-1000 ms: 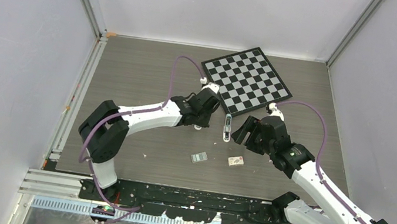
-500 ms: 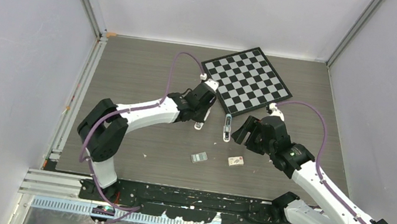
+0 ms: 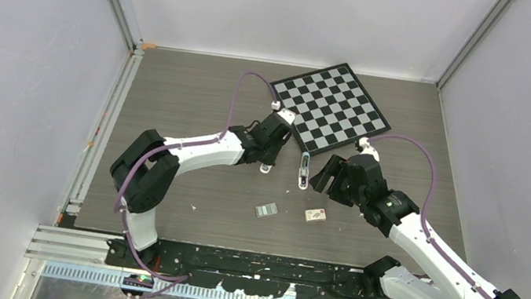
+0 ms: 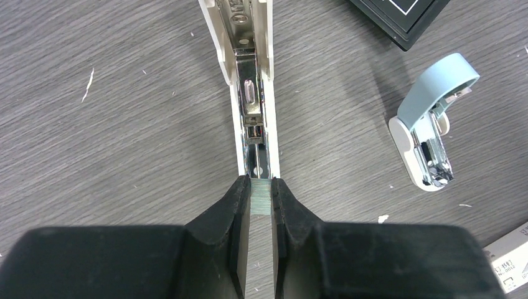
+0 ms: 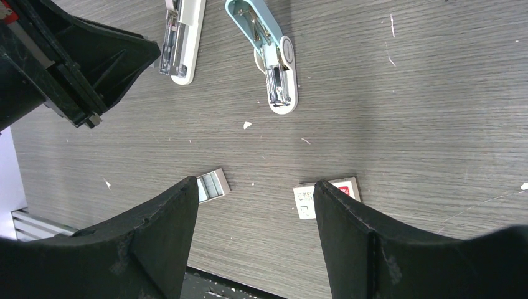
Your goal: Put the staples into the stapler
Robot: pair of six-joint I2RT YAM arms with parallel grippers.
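The staples line up with the open channel below them, so I need to move my left gripper down toward the near end of the metal bar and let go of the staples.
My left gripper [image 4: 261,182] is shut on the staples [image 4: 261,198], a thin silvery strip pinched between its fingertips. The strip's front end sits at the near end of a long white channel with a metal rail [image 4: 251,93], lined up with it. The stapler [image 4: 429,128], white with a pale blue top, lies to the right, hinged open. From above, the left gripper [image 3: 266,167] is just left of the stapler [image 3: 304,170]. My right gripper [image 5: 255,187] hangs open above the table, nothing between its fingers, with the stapler [image 5: 274,62] ahead of it.
A small grey tray of staples [image 5: 213,185] and a white staple box with a red mark [image 5: 327,196] lie on the wood table, near the right fingertips. A checkerboard [image 3: 330,107] lies at the back, its corner close to the stapler. Walls enclose three sides.
The left arm's wrist and elbow have shifted slightly while its gripper stays at the white channel. The right arm has not moved.
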